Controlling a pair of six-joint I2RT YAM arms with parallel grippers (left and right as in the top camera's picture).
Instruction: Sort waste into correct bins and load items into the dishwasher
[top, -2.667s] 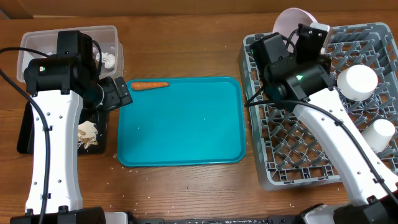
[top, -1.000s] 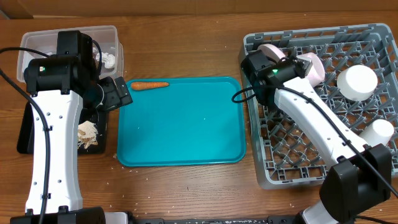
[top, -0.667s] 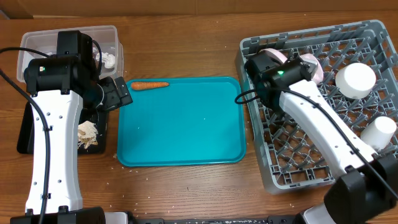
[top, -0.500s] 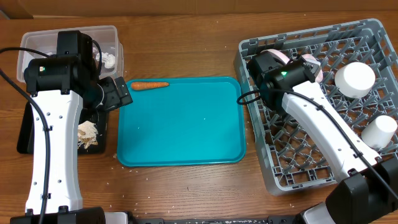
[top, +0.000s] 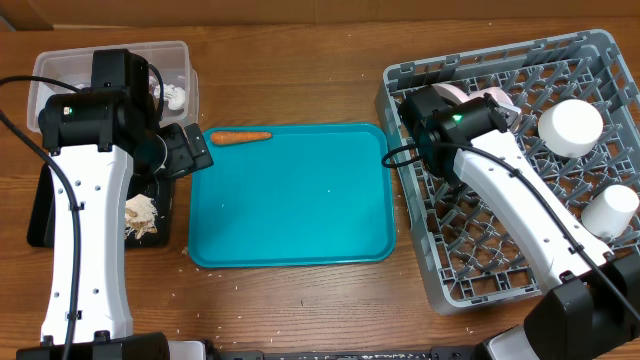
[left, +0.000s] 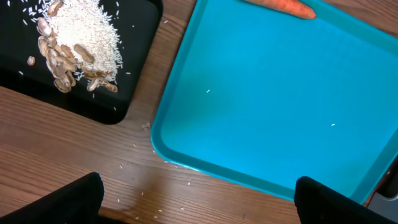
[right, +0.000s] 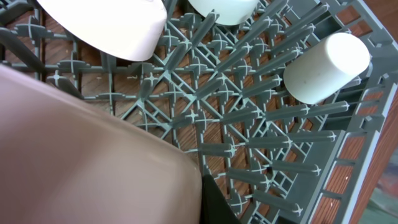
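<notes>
My right gripper needs to move gently down toward the rack's back corner by the teal tray next to let go of the pale pink bowl's rim, because the second bowl is on the other side.
My right gripper (top: 478, 105) is shut on a pale pink bowl (top: 443, 92) and holds it on edge in the back left corner of the grey dish rack (top: 430, 290). In the right wrist view the bowl (right: 93, 155) fills the lower left, against one black finger (right: 214, 202). A second pale bowl (top: 499, 105) and two white cups (top: 572, 130) (top: 608, 212) lie in the rack. My left gripper (top: 195, 150) is open and empty over the table (left: 208, 205), between the black tray (top: 40, 215) and the teal tray. Peanut shells and rice (left: 74, 43) lie on the black tray.
A teal serving tray (top: 290, 200) lies in the middle with a carrot (top: 240, 137) at its back left edge. The clear tub (top: 110, 48) at the back left holds pale crumpled waste (top: 175, 95). Rice grains are scattered on the wood near the tray's front edge.
My right arm lowered the pink bowl from above the rack's back edge into its back left corner. The rack shifted slightly. The left arm has not moved.
</notes>
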